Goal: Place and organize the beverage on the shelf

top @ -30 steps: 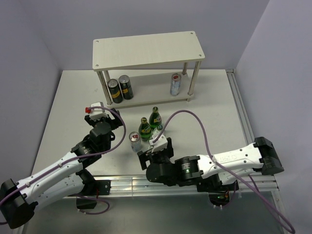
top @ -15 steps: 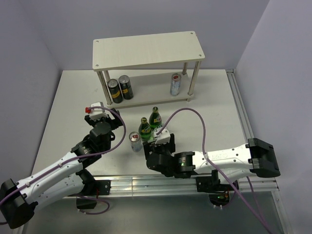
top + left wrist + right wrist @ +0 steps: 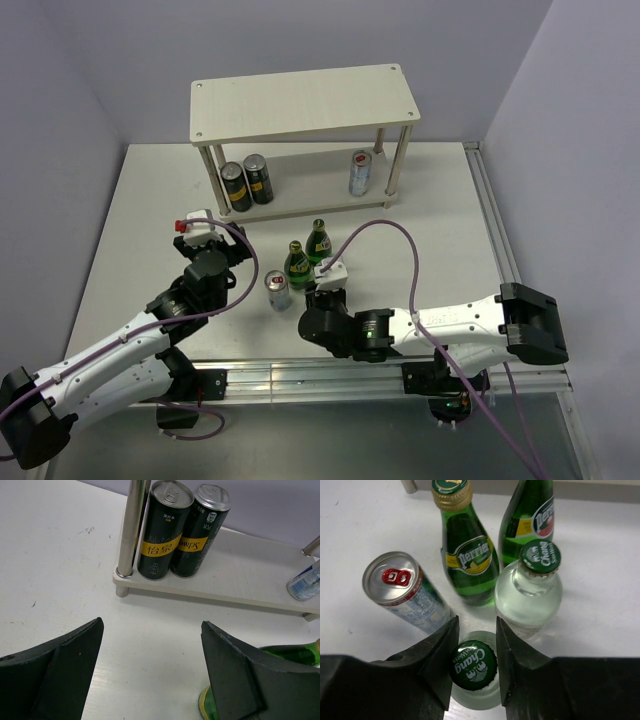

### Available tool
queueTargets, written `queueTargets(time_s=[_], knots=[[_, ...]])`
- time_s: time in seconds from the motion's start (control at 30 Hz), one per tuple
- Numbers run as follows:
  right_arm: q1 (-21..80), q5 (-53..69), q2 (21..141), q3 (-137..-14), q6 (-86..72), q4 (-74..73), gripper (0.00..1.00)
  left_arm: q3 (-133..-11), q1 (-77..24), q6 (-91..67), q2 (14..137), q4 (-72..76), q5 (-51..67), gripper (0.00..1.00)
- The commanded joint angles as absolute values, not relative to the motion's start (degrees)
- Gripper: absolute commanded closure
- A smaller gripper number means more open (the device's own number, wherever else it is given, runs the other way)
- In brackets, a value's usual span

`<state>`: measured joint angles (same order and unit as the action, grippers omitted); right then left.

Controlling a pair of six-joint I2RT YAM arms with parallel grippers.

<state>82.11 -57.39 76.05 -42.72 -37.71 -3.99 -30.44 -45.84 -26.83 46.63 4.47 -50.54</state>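
I will next lift the clear green-capped bottle up and outward with my right gripper and release it on the top board's end (image 3: 378, 104) above the shelf's silver can, since that board is bare.
In the right wrist view my right gripper (image 3: 476, 625) is shut on a clear bottle with a green cap (image 3: 473, 665), its fingers pressed on both sides of the neck. Just ahead stand a second clear bottle (image 3: 530, 592), two green glass bottles (image 3: 470, 565) (image 3: 527, 515) and a slim silver can (image 3: 402, 592). From above, this cluster (image 3: 297, 262) sits in front of the shelf (image 3: 300, 100), with the right gripper (image 3: 322, 290) at its near side. My left gripper (image 3: 152, 625) is open over bare table, nothing between its fingers.
The shelf's lower board (image 3: 240, 575) carries two dark cans (image 3: 162, 530) (image 3: 200, 530) at its left end and a silver can (image 3: 360, 172) at its right. The top board is bare. A green bottle (image 3: 295, 652) shows beside the left gripper's right finger.
My right gripper has slid forward into the cluster and closed on the nearest clear bottle. The left arm has not moved.
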Motion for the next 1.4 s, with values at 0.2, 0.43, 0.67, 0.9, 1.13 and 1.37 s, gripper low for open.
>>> queueTargets(time_s=[0.2, 0.43, 0.67, 0.9, 1.13, 1.37], knots=[[81.1, -58.9, 78.3, -45.3, -39.9, -5.5, 1.0, -31.0, -45.9, -27.4, 44.7, 4.2, -51.4, 0.13], [80.9, -63.2, 72.3, -53.2, -35.3, -12.1, 1.0, -30.6, -45.9, -27.4, 43.7, 4.4, -51.3, 0.12], [76.8, -63.7, 64.0, -65.5, -16.7, -8.1, 1.0, -30.0, -45.9, -27.2, 43.6, 5.1, -51.2, 0.12], [64.2, -53.9, 66.5, -81.3, -4.4, -5.1, 1.0, -30.2, -45.9, -27.2, 44.5, 5.2, -51.3, 0.12], [50.9, -44.1, 77.9, -104.1, 0.9, -11.0, 1.0, -30.1, -46.0, -27.2, 44.3, 5.3, -51.4, 0.12], [39.3, -37.6, 94.5, -131.3, 2.2, -19.3, 1.0, -30.1, -45.9, -27.2, 45.1, 5.6, -51.2, 0.12]])
